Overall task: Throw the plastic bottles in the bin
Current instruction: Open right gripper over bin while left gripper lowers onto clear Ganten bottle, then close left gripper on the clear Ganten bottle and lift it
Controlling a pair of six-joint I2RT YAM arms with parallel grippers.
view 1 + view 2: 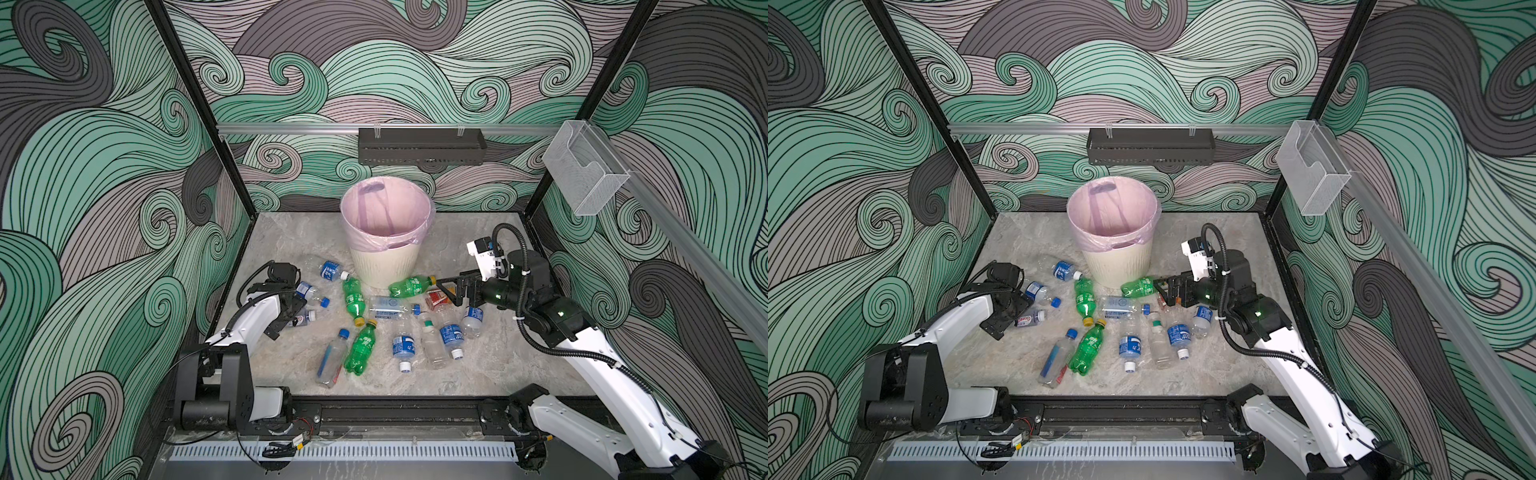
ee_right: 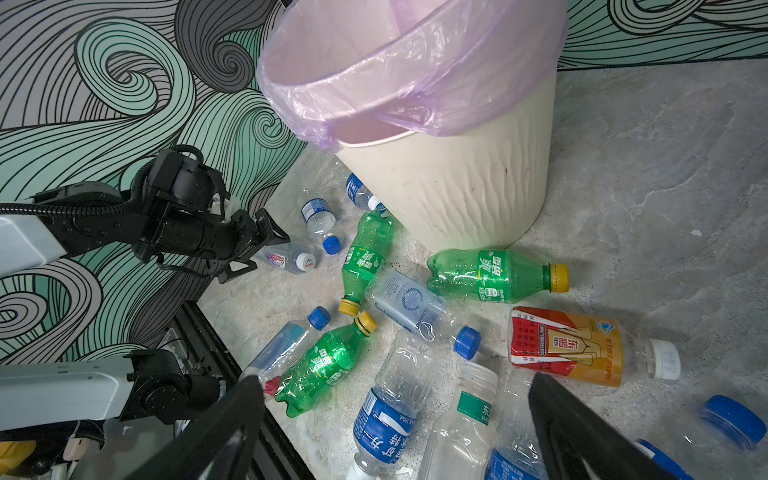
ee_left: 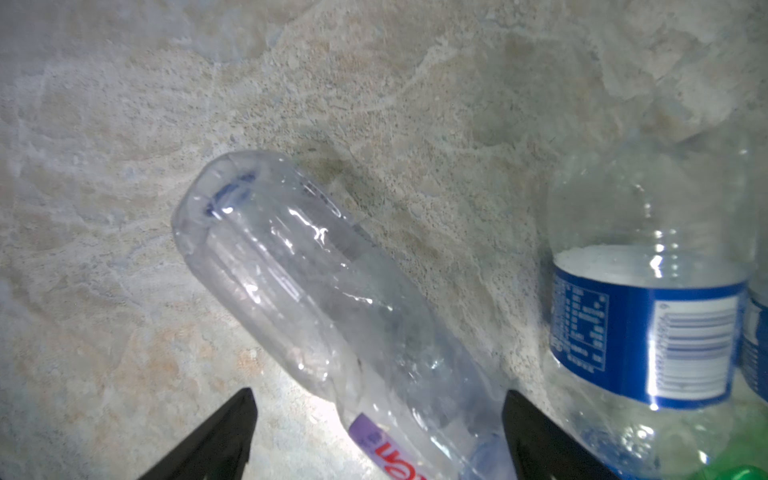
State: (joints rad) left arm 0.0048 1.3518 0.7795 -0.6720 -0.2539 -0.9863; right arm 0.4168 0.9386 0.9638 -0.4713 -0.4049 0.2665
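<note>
The clear bottle lies at a slant below and the bottle's middle (image 1: 296, 319) (image 3: 372, 384) already runs between both fingers, so my left gripper will lower its open fingers around that part of the bottle next.
The cream ribbed bin (image 1: 384, 268) with a pink liner stands at the back middle; it also shows in a top view (image 1: 1117, 266) and the right wrist view (image 2: 457, 187). Several plastic bottles lie in front of it, among them green ones (image 1: 354, 297) (image 1: 361, 347) and an orange red-labelled one (image 2: 569, 345). My left gripper (image 3: 374, 436) is open and low over the floor, straddling a small clear bottle with red lettering (image 3: 311, 270) (image 1: 306, 318). My right gripper (image 2: 399, 424) hangs open and empty above the bottles right of the bin (image 1: 446, 289).
A blue-labelled clear bottle (image 3: 648, 332) lies close beside my left gripper. A black perforated tray (image 1: 422, 145) hangs on the back rail and a white mesh basket (image 1: 584, 166) on the right rail. Patterned walls enclose the floor; a black rail (image 1: 395, 411) runs along the front.
</note>
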